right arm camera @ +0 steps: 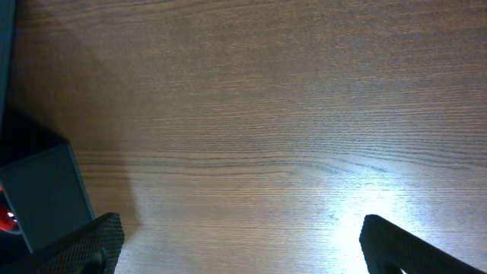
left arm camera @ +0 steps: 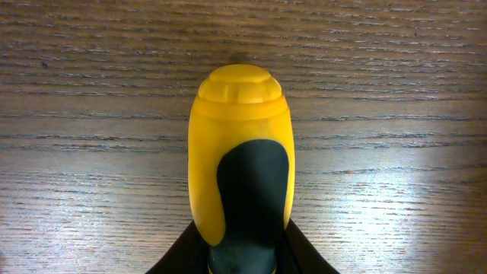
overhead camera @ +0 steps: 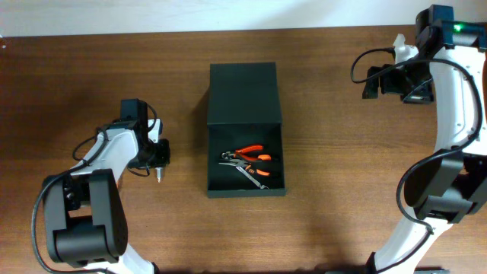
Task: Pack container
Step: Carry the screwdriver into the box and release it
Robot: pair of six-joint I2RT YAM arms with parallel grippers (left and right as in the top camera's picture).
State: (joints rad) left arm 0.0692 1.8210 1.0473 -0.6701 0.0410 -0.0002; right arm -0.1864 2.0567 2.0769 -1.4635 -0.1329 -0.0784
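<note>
I will next lift the screwdriver in my left gripper, turn it over the pliers, and lower it into the open container.
The container (overhead camera: 245,99) is a dark green-black box in the middle of the table, open, with its flap lid laid back on the far side. Orange-handled pliers (overhead camera: 251,156) and another metal tool lie inside. My left gripper (overhead camera: 156,154) is left of the box and shut on a screwdriver with a yellow and black handle (left arm camera: 240,144); its metal tip (overhead camera: 159,174) sticks out toward the front. In the left wrist view the handle sits between the jaws (left arm camera: 240,262) just above the wood. My right gripper (overhead camera: 373,80) is open and empty at the far right (right arm camera: 240,243).
A corner of the container (right arm camera: 46,190) shows at the left edge of the right wrist view, with a bit of red inside it. The table is brown wood (overhead camera: 342,190).
</note>
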